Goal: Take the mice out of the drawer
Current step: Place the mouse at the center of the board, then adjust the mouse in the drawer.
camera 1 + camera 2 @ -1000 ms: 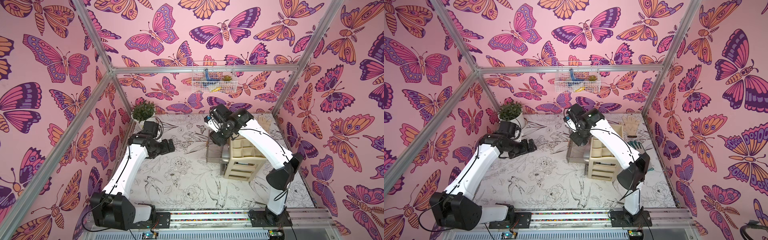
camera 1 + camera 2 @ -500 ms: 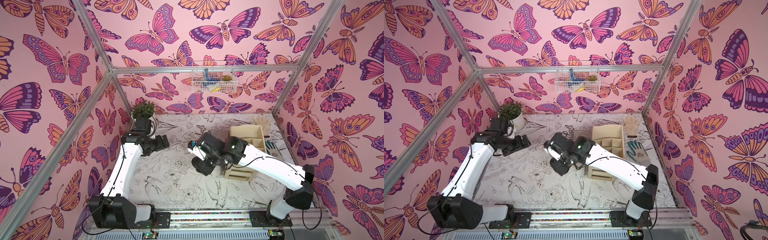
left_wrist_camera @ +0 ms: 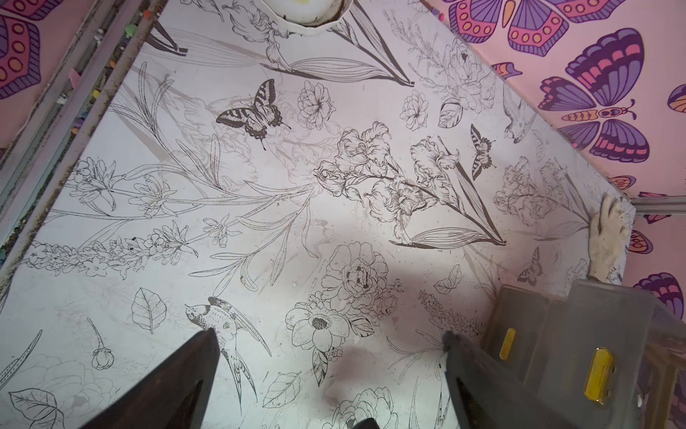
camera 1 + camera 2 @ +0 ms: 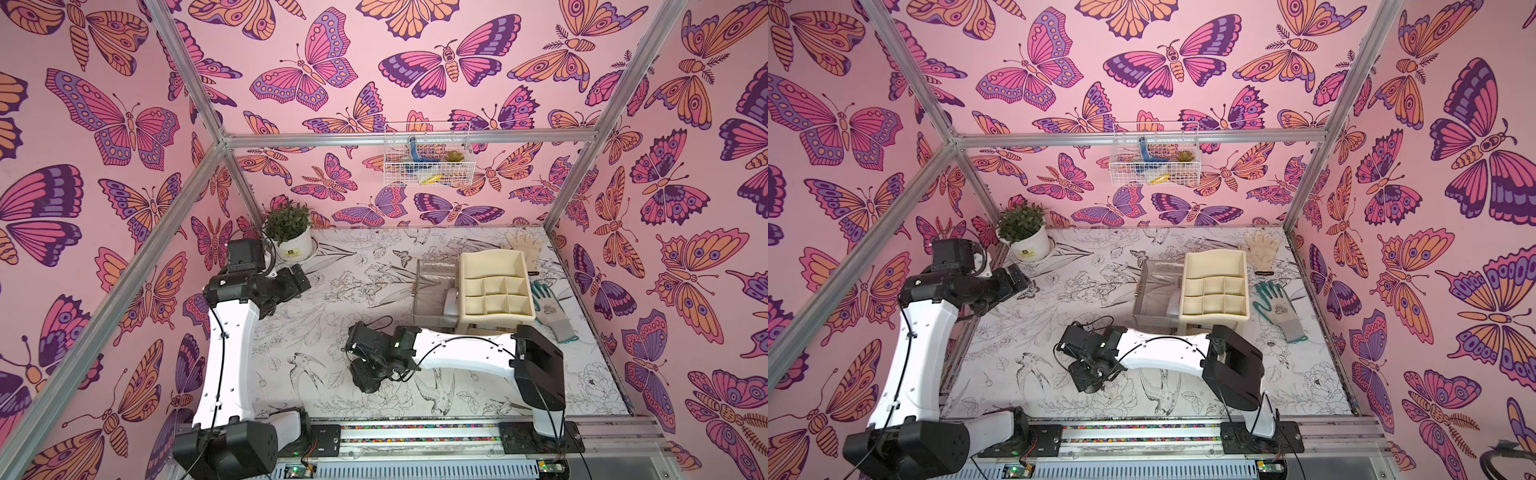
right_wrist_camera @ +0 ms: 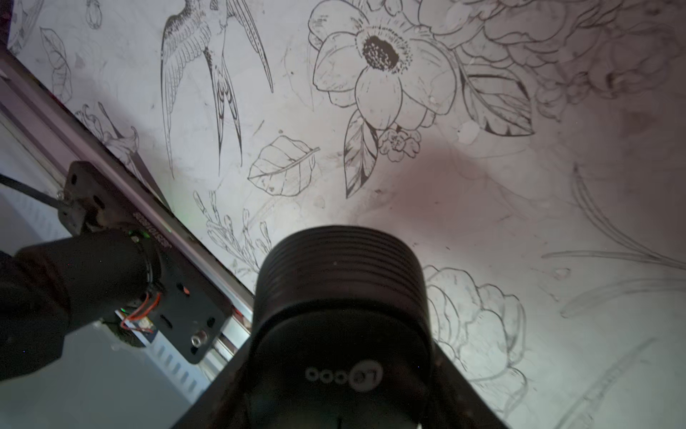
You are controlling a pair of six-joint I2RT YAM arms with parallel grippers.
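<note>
My right gripper will next bring the black mouse down onto the bare tabletop by the arm bar (image 4: 353, 391) and let go of it, because that spot is outside the drawer.
My right gripper (image 4: 365, 380) hangs low over the front middle of the table, also seen in the second top view (image 4: 1086, 380). In the right wrist view this gripper (image 5: 339, 375) is shut on a black mouse (image 5: 341, 297) with a ribbed end and a white logo. The clear drawer (image 4: 417, 286) stands pulled out to the left of the cream organizer (image 4: 494, 286). A pale mouse (image 4: 451, 301) lies inside it against the organizer. My left gripper (image 4: 301, 282) is open at the back left, well apart from the drawer. Its fingers (image 3: 208, 349) have nothing between them.
A potted plant (image 4: 293, 241) stands in the back left corner. A cream glove (image 4: 525, 245) and a green-grey glove (image 4: 552, 307) lie behind and right of the organizer. A wire basket (image 4: 428, 158) hangs on the back wall. The arm rail (image 4: 415, 434) runs along the front edge.
My right arm swung from the drawer down toward the front middle of the table, carrying the black mouse. The left arm drew back a little toward the left wall.
</note>
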